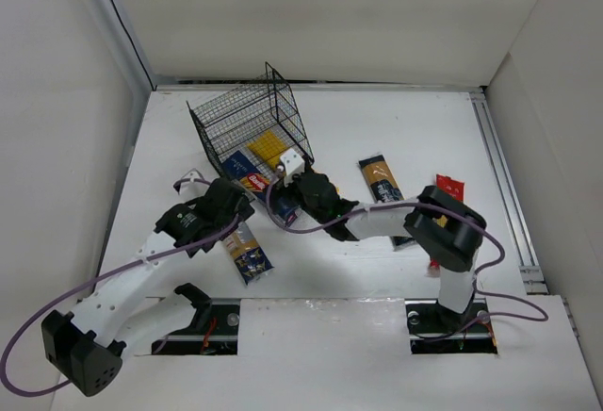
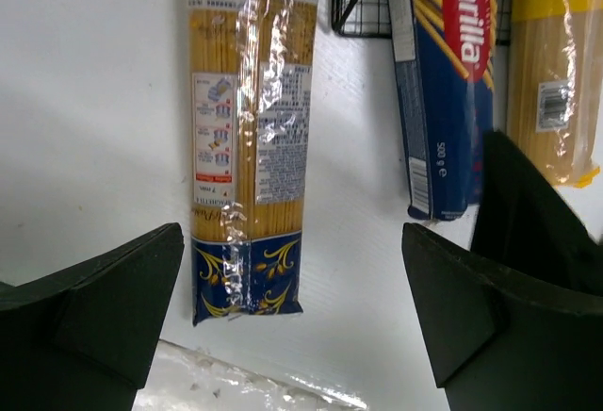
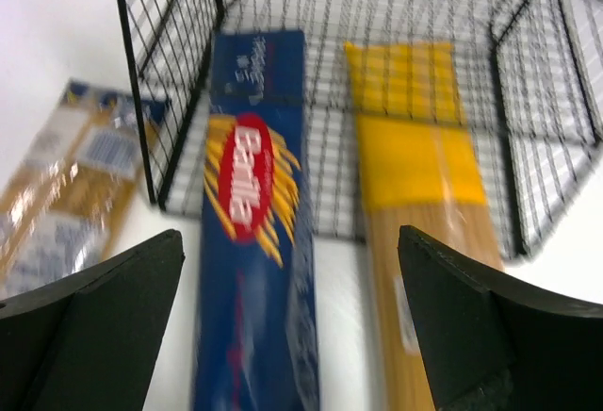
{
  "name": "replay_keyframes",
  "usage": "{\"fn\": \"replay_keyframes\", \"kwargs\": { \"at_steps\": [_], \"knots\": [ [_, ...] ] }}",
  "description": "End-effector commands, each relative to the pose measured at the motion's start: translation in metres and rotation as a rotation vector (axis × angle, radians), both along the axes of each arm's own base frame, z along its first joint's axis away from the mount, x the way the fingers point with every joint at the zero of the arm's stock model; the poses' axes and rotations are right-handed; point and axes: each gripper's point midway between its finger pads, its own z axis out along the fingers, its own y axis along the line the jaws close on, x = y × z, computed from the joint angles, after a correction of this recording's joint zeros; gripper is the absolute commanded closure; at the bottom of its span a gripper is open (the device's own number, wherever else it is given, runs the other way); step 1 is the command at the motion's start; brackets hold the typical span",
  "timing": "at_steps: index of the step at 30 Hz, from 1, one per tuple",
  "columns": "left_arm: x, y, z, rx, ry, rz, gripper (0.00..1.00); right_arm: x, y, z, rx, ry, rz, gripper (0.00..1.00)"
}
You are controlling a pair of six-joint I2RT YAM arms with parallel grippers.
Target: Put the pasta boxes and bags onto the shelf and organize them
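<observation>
The left gripper should next go down toward the tabletop, with its open fingers on either side of the spaghetti bag's near end (image 1: 245, 247) (image 2: 248, 229), because that end lies flat below and between them.
The black wire shelf (image 1: 247, 121) stands at the table's back left, its open side facing the arms. A blue Barilla box (image 3: 252, 205) and a yellow bag (image 3: 420, 194) lie side by side on its floor, their near ends sticking out. A clear spaghetti bag with dark-blue ends (image 2: 250, 147) lies on the table left of the box. My left gripper (image 2: 292, 336) is open and empty over that bag's near end. My right gripper (image 3: 292, 326) is open and empty, just in front of the box and the yellow bag.
An orange-brown pack (image 1: 380, 180) and a red pack (image 1: 449, 188) lie on the table to the right, near the right arm. The two grippers (image 1: 234, 205) (image 1: 287, 189) are close together in front of the shelf. White walls enclose the table.
</observation>
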Motion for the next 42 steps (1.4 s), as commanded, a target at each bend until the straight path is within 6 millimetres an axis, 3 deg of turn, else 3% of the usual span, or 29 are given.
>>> {"fn": "replay_keyframes", "kwargs": {
  "at_steps": [1,4,6,8,13,16,18,20,24,28,30,36,42],
  "knots": [
    [-0.011,-0.009,-0.011,-0.077,0.044,0.013,0.0,-0.02,-0.024,0.064,0.125,-0.088,0.0,0.0],
    [-0.026,-0.014,-0.033,-0.115,0.126,0.021,0.0,-0.025,-0.069,0.069,0.071,-0.072,-0.12,0.0],
    [-0.042,-0.013,-0.054,-0.119,0.2,0.018,0.0,-0.039,-0.106,0.074,0.037,-0.061,-0.174,0.0],
    [-0.042,-0.016,-0.061,-0.137,0.204,0.02,0.0,-0.051,-0.14,0.078,0.02,-0.062,-0.227,0.0],
    [-0.041,-0.012,-0.07,-0.078,0.249,0.063,0.0,-0.076,-0.179,0.077,0.029,-0.05,-0.24,0.0],
    [-0.031,-0.01,-0.068,-0.04,0.239,0.09,0.0,-0.084,-0.192,0.069,0.04,-0.032,-0.253,0.0],
    [-0.031,-0.009,-0.073,-0.017,0.273,0.102,0.0,-0.089,-0.198,0.082,0.084,-0.045,-0.255,0.0],
    [-0.026,-0.01,-0.073,-0.013,0.265,0.113,0.0,-0.089,-0.207,0.082,0.085,-0.048,-0.274,0.0],
    [-0.01,-0.027,-0.072,-0.069,0.22,0.09,0.0,-0.088,-0.218,0.089,0.054,-0.081,-0.303,0.0],
    [-0.018,-0.007,-0.083,0.019,0.27,0.155,0.0,-0.087,-0.221,0.098,0.043,-0.099,-0.31,0.0],
    [-0.016,-0.009,-0.082,0.02,0.272,0.156,0.0,-0.086,-0.224,0.096,0.024,-0.102,-0.317,0.0],
    [-0.019,-0.017,-0.11,-0.015,0.305,0.141,0.0,-0.087,-0.228,0.097,0.016,-0.107,-0.316,0.0],
    [-0.024,-0.01,-0.133,0.018,0.366,0.171,0.0,-0.087,-0.236,0.106,0.007,-0.134,-0.333,0.0]
  ]
}}
